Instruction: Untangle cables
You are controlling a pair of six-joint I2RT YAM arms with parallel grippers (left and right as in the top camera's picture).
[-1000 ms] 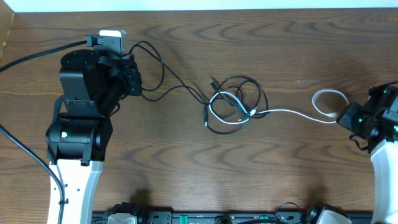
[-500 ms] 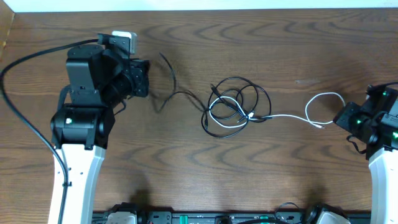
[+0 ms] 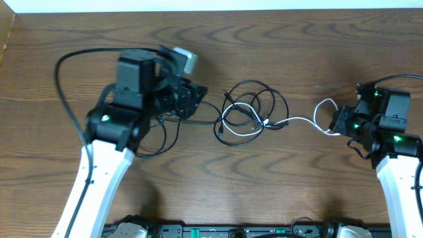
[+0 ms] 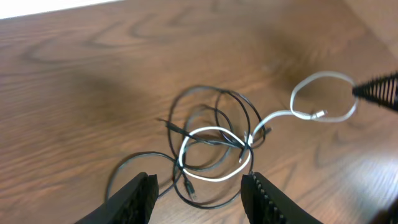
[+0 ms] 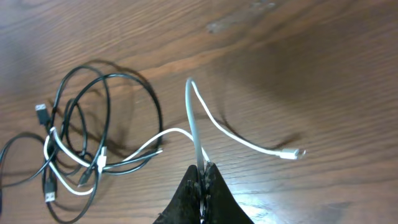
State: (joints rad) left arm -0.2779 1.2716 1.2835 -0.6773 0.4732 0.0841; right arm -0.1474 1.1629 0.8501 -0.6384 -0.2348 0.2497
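My right gripper moves to the left in the overhead view toward the coil's nearest edge (image 3: 287, 121) (image 5: 157, 147) next and releases the white cable, as parts of the black cables still cross it.
The black cables (image 3: 250, 109) lie in a tangled coil at the table's middle, with the white cable (image 3: 301, 120) looped through them. One black strand trails left under my left arm. My left gripper (image 3: 199, 102) is open and empty, just left of the coil. In the left wrist view its jaws (image 4: 199, 193) sit above the coil's near edge (image 4: 217, 140). My right gripper (image 3: 336, 122) is shut on the white cable (image 5: 193, 115), pinched at the jaws (image 5: 202, 174). Its free plug end (image 5: 292, 152) lies to the right.
A slack black loop (image 3: 158, 139) lies under my left arm. The wood table's far edge (image 3: 211, 9) runs along the top. The thick black arm wire (image 3: 63, 73) arcs at the left. The right gripper's tip shows in the left wrist view (image 4: 379, 90).
My left arm has swung right toward the coil, and the black strand it was near now lies slack beneath it. My right gripper has moved left with the white cable.
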